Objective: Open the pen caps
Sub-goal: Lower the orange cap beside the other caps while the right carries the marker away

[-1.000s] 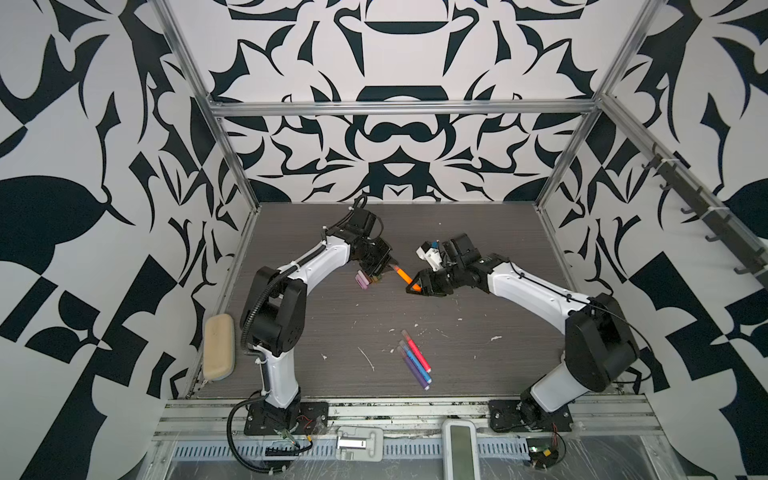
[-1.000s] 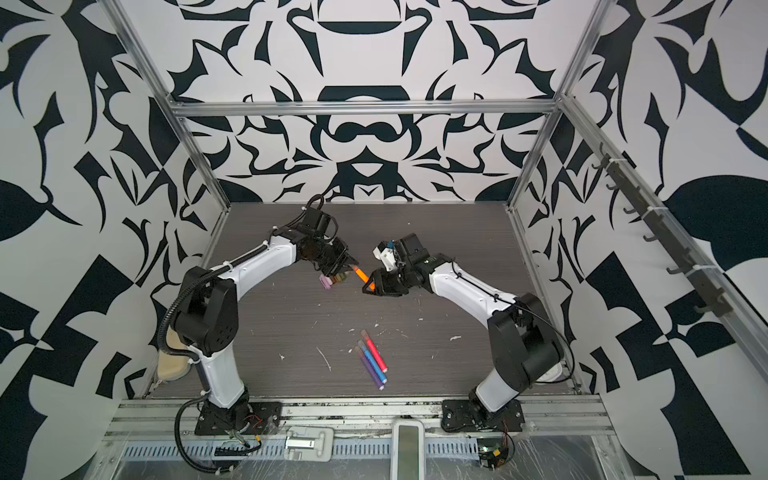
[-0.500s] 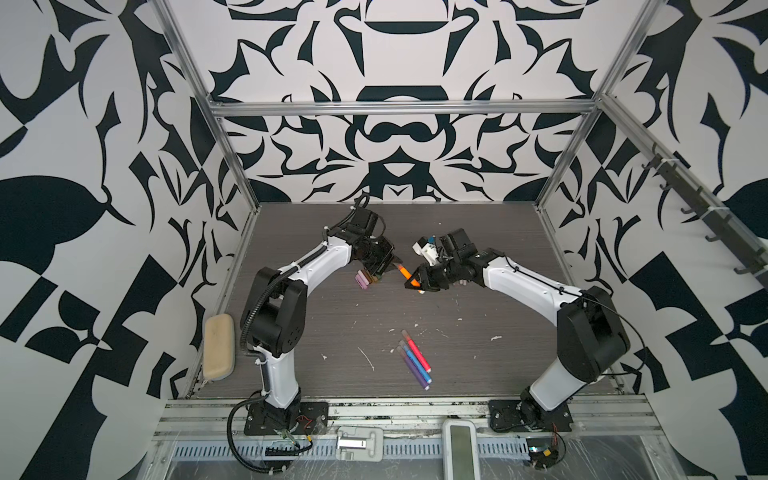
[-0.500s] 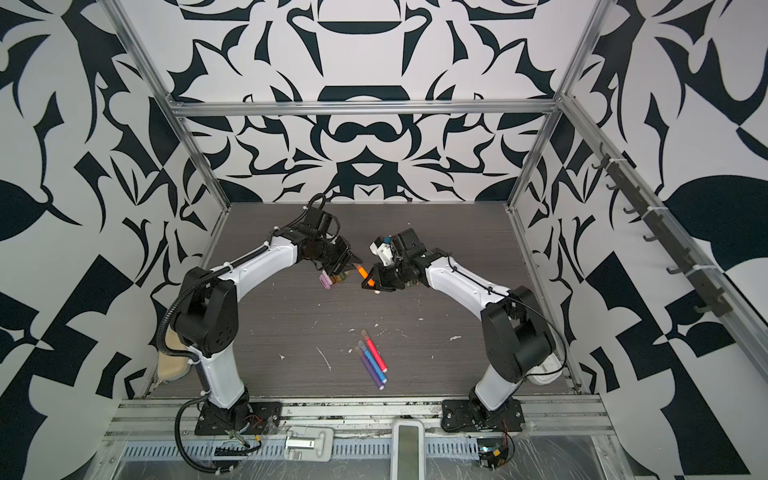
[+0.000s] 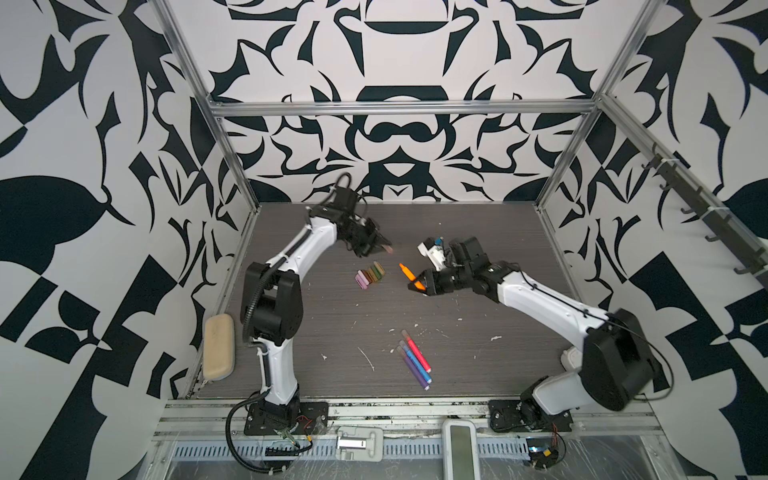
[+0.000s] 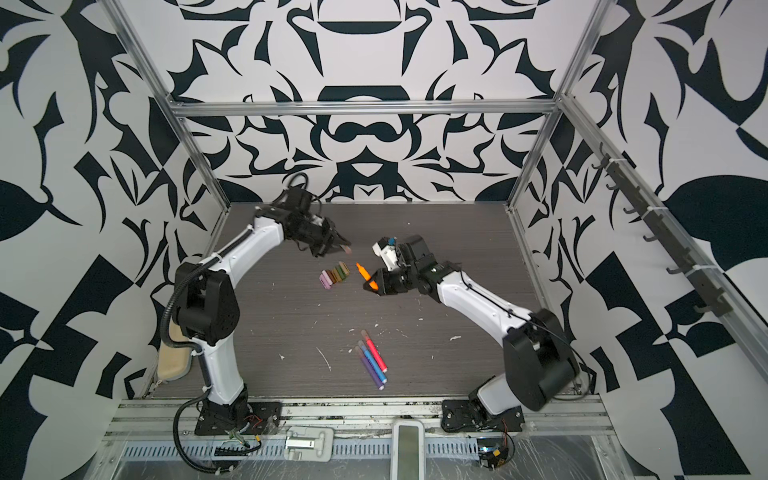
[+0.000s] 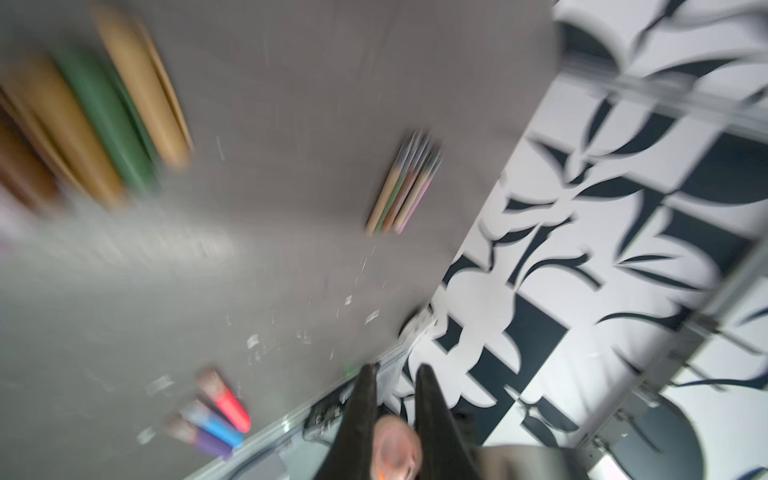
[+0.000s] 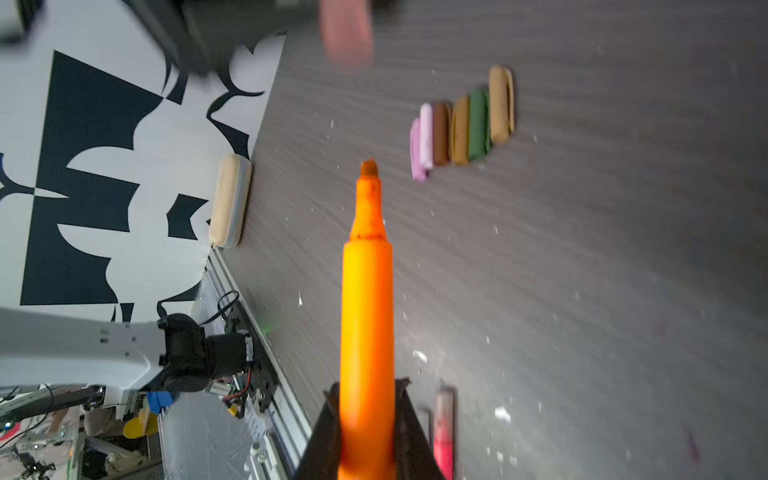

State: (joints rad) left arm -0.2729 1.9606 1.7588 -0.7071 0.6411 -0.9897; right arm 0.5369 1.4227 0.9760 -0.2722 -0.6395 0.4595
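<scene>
I will next move my left gripper back and down to the bare spot [image 5: 353,283] beside the row's pink end. I will let go of the cap there, since loose caps line up there.
My left gripper [image 5: 384,248] [image 6: 344,248] [image 7: 395,370] hangs above the table, shut on a pinkish pen cap [image 7: 395,446] [image 8: 345,33]. To its right, my right gripper [image 5: 417,284] [image 6: 371,285] [image 8: 367,384] is shut on an orange pen body [image 5: 407,272] [image 6: 363,271] [image 8: 368,299]. The pen's bare tip points toward the left gripper, with a clear gap between the two. Several loose pen caps [image 5: 371,275] [image 6: 334,275] [image 8: 461,124] [image 7: 83,124] lie in a row on the table between the grippers.
Three capped pens [image 5: 415,361] [image 6: 372,357] [image 7: 216,415], red, blue and purple, lie near the front edge. A bundle of uncapped pen bodies [image 7: 403,187] lies by the wall in the left wrist view. A beige pencil case [image 5: 218,351] [image 6: 172,361] [image 8: 230,199] rests at the left edge.
The right gripper closed on the orange pen, then the two grippers drew apart. The cap came off and stayed in the left gripper, and the pen's tip is now bare.
</scene>
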